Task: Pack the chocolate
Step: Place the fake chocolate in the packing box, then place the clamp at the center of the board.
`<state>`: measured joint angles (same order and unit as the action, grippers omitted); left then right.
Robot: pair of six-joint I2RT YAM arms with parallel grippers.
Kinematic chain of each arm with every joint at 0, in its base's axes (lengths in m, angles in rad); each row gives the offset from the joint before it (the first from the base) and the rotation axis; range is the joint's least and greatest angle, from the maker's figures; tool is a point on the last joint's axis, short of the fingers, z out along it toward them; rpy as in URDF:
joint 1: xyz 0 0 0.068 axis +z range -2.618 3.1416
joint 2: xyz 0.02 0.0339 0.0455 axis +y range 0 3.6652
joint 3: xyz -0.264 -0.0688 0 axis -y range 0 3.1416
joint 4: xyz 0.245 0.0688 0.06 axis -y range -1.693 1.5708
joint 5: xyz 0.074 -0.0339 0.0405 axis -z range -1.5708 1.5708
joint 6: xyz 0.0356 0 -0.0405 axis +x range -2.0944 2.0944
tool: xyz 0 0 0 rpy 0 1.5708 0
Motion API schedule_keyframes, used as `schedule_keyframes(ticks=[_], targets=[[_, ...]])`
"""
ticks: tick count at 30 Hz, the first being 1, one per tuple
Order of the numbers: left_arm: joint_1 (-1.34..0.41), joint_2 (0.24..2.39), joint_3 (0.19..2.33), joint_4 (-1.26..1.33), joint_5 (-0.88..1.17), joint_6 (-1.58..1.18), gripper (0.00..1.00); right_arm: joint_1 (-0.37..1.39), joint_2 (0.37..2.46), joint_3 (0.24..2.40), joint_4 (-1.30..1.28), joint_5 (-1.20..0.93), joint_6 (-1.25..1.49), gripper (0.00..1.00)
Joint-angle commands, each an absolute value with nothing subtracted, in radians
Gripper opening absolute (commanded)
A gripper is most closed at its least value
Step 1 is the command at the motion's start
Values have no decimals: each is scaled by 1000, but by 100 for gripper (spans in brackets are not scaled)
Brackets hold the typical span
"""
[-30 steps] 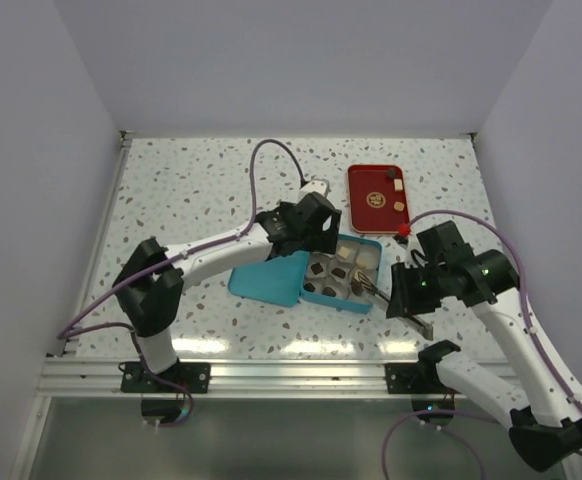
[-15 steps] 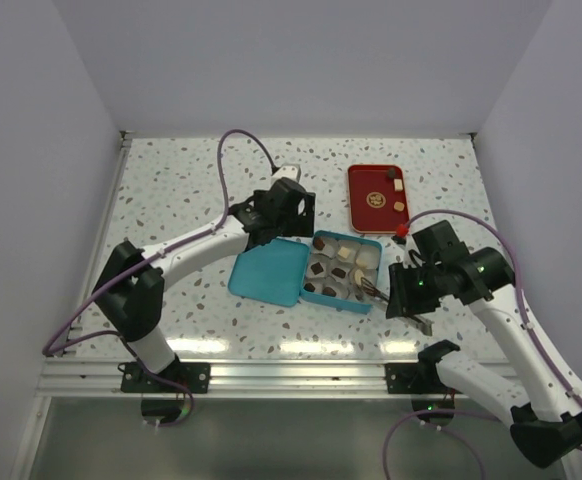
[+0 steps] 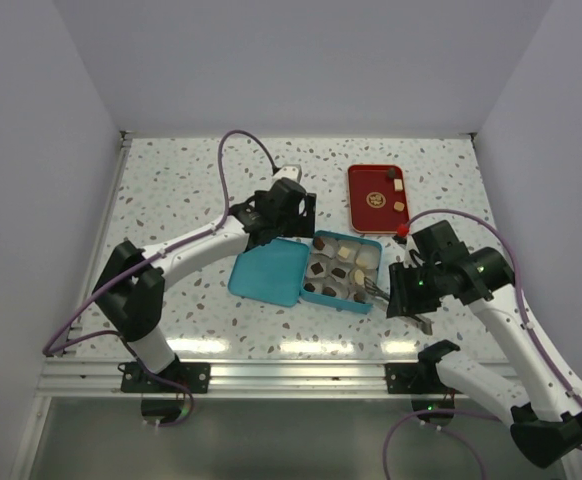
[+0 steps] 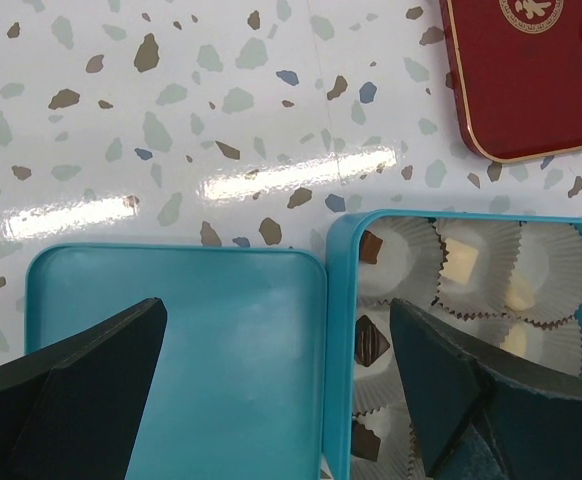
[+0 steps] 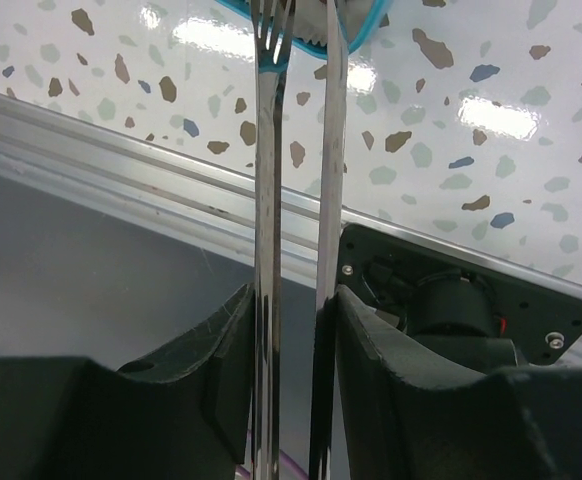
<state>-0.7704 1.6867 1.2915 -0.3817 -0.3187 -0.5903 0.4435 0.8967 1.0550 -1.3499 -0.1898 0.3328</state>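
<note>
The tongs point(image 3: 371, 290) swing outward and go down with my right gripper next, to be released. The bare tabletop point(image 3: 438, 199) beside the red tray lies outward of and below the gripper.
The teal box point(image 3: 369, 302) lies open with grey-white paper cups holding several pieces of chocolate point(image 3: 316, 268), dark brown and cream. Its teal lid point(image 3: 268, 270) lies flat to its left. In the left wrist view the lid point(image 4: 171, 360), the box rim point(image 4: 336, 330), a dark piece point(image 4: 371, 340) and a cream piece point(image 4: 461, 265) show. My left gripper point(image 3: 286, 215) is open and empty above the far edge of lid and box point(image 4: 271, 400). My right gripper point(image 3: 406, 285) is shut on metal tongs point(image 3: 371, 290), tips at the box's near right corner. In the right wrist view, the gripper point(image 5: 291, 330) clamps the tongs point(image 5: 268, 200).
A red tray point(image 3: 363, 180) with a gold emblem stands behind the box and holds a few more chocolate pieces point(image 3: 399, 206); its corner shows in the left wrist view point(image 4: 531, 100). The table's metal front rail point(image 5: 121, 160) runs under the right gripper.
My left gripper has drawn back to the left and away from over the box, uncovering its cups. My right gripper and the tongs have barely moved.
</note>
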Motion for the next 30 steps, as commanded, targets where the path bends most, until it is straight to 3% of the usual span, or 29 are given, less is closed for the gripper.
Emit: schedule_keyframes(ticks=[1, 17, 30], targets=[[-772, 1697, 1279, -344, -314, -583, 100, 446, 899, 1071, -1559, -175, 344, 38], [-759, 1694, 1302, -356, -325, -552, 100, 446, 962, 1164, -1365, -212, 405, 32], [-602, 1617, 1267, -327, -270, -496, 100, 442, 1204, 1364, -1134, -80, 342, 34]])
